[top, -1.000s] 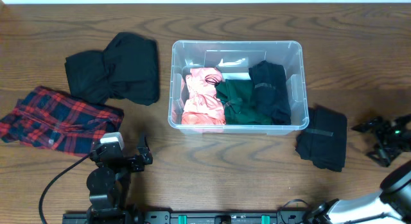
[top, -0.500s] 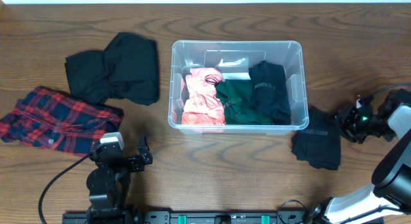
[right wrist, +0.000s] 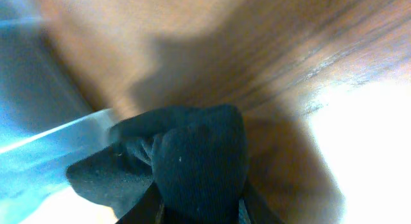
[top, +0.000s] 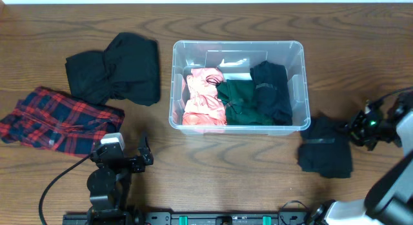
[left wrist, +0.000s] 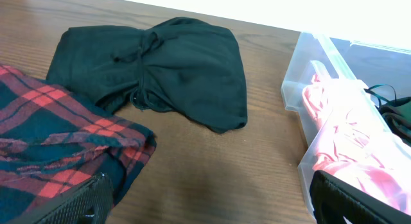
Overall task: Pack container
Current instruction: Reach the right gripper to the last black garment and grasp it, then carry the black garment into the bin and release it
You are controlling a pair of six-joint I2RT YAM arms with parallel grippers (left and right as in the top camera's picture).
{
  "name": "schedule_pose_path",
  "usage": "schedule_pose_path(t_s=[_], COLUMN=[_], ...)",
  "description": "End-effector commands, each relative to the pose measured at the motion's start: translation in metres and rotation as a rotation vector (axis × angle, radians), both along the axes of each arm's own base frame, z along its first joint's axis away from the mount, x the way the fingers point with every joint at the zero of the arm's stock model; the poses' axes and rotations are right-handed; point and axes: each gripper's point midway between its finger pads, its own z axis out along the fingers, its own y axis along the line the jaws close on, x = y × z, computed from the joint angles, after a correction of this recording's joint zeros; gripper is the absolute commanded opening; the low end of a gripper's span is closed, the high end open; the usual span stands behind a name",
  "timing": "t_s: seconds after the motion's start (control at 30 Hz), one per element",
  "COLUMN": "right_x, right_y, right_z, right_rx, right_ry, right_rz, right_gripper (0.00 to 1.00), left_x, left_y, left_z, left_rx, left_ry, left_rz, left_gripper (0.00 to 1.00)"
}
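The cloth is outside the bin, so the robot's right gripper will next move up, to the left in the overhead view and down onto the pink garment [top: 203, 99] to release the cloth.
The container [top: 237, 44] is a clear bin at the table's middle. It holds a pink garment [top: 203, 99], a green one [top: 242, 104] and a dark navy one [top: 271, 89]. To the right of the bin a dark folded garment [top: 326, 147] hangs from my right gripper, lifted off the table. My right gripper [top: 357, 129] is at its right edge and shut on a bunch of the cloth. In the right wrist view that dark cloth [right wrist: 196, 160] fills the space between the jaws of the right gripper [right wrist: 196, 208]. My left gripper [left wrist: 212, 205] stands open low over bare wood, with nothing between its fingers [left wrist: 77, 205].
A black garment [top: 119, 69] lies left of the bin, with a red plaid shirt [top: 58, 118] in front of it. In the left wrist view the plaid shirt [left wrist: 58, 140] is close at the left and the container's corner [left wrist: 295, 95] at the right.
My right gripper has come in from the right to the dark garment and closed on its edge. The cloth has bunched and lifted a little. The left arm has not moved.
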Motion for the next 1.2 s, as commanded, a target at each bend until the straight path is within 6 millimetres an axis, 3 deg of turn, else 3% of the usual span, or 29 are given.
schedule_pose_path(t_s=[0.0, 0.1, 0.23, 0.33, 0.47, 0.57, 0.7, 0.87, 1.03, 1.17], right_x=[0.026, 0.031, 0.042, 0.058, 0.086, 0.117, 0.154, 0.193, 0.202, 0.194], right_y=[-0.005, 0.007, 0.049, 0.078, 0.126, 0.170, 0.211, 0.255, 0.282, 0.307], right_z=[0.085, 0.144, 0.214, 0.240, 0.254, 0.252, 0.233, 0.188, 0.133, 0.113], right_rx=[-0.063, -0.058, 0.024, 0.070, 0.125, 0.135, 0.124, 0.204, 0.235, 0.272], right_ry=[-0.235, -0.367, -0.550, -0.627, -0.681, -0.707, -0.711, -0.655, -0.533, -0.480], right_rz=[-0.007, -0.006, 0.048, 0.092, 0.155, 0.192, 0.182, 0.175, 0.197, 0.256], right_gripper=[0.02, 0.01, 0.01, 0.01, 0.01, 0.01, 0.01, 0.01, 0.01, 0.01], left_x=[0.000, 0.000, 0.000, 0.000, 0.000, 0.000, 0.000, 0.000, 0.000, 0.000], left_y=[-0.002, -0.002, -0.002, -0.002, -0.002, -0.002, -0.002, -0.002, -0.002, -0.002], left_z=[-0.009, -0.009, -0.009, -0.009, -0.009, -0.009, -0.009, -0.009, -0.009, -0.009], left_rx=[0.005, 0.005, 0.005, 0.005, 0.005, 0.005, 0.005, 0.005, 0.005, 0.005], left_ry=[0.015, 0.015, 0.015, 0.015, 0.015, 0.015, 0.015, 0.015, 0.015, 0.015], left_rz=[-0.014, -0.014, -0.014, -0.014, -0.014, -0.014, -0.014, -0.014, -0.014, -0.014], left_gripper=[0.98, 0.98, 0.98, 0.98, 0.98, 0.98, 0.98, 0.98, 0.98, 0.98])
